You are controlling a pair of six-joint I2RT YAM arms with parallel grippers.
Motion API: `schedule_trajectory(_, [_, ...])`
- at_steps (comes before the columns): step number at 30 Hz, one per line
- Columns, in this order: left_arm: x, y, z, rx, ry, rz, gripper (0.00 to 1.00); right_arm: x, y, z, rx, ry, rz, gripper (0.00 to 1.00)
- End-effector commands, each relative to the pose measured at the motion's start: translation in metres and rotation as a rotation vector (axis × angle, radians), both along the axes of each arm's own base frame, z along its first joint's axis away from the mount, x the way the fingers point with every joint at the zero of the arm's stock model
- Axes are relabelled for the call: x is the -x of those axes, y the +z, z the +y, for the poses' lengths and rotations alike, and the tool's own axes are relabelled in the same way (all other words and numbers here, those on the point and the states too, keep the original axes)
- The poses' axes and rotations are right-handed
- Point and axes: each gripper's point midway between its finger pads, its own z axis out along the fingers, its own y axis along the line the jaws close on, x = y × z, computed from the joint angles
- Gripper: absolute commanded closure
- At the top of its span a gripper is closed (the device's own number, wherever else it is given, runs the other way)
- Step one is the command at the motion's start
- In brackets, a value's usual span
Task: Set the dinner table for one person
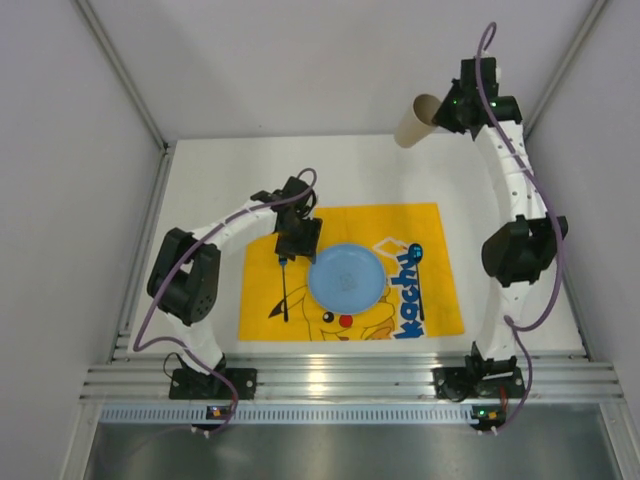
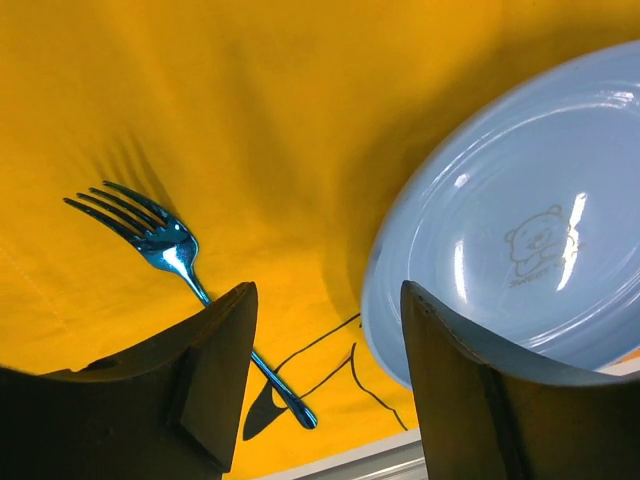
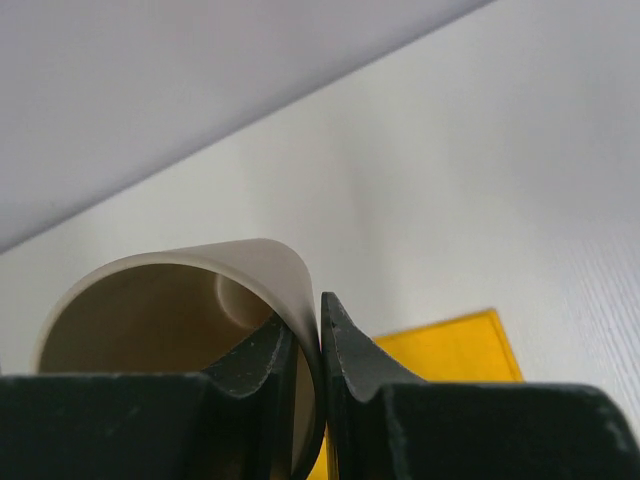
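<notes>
The beige cup (image 1: 417,120) will go back and down next in my right gripper, onto the mat's far part just beyond the spoon (image 1: 419,275), because that part of the mat is bare.
A light blue plate (image 1: 345,277) lies in the middle of the yellow Pikachu mat (image 1: 260,305) on the white dinner table (image 1: 210,180). A blue fork (image 1: 284,290) lies on the mat left of the plate; a blue spoon (image 1: 419,275) lies right of it. My left gripper (image 1: 298,243) is open and empty, hovering above the fork (image 2: 160,243) and the plate's edge (image 2: 520,250). My right gripper (image 1: 447,113) is shut on the rim of a beige cup (image 1: 417,120), held tilted above the table's far right; one finger is inside the cup (image 3: 170,330).
White walls enclose the table on the left, back and right. A silver aluminium rail (image 1: 350,380) runs along the near edge between the arm bases. The right arm's elbow (image 1: 520,250) hangs over the table's right side.
</notes>
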Motion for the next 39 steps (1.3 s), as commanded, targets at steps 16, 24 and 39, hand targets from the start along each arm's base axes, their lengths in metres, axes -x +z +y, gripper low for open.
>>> schedule_trajectory(16, [-0.036,0.054,0.043,0.038,0.199,-0.207,0.04,0.15,-0.14,0.042,0.276,0.157,0.481,1.0])
schedule_trajectory(24, [-0.034,0.06,0.046,0.037,0.197,-0.226,0.04,0.133,-0.136,0.032,0.332,0.081,0.299,1.0])
schedule_trajectory(39, [-0.034,0.066,0.048,0.034,0.199,-0.235,0.06,0.118,-0.162,0.047,0.281,0.119,0.208,1.0])
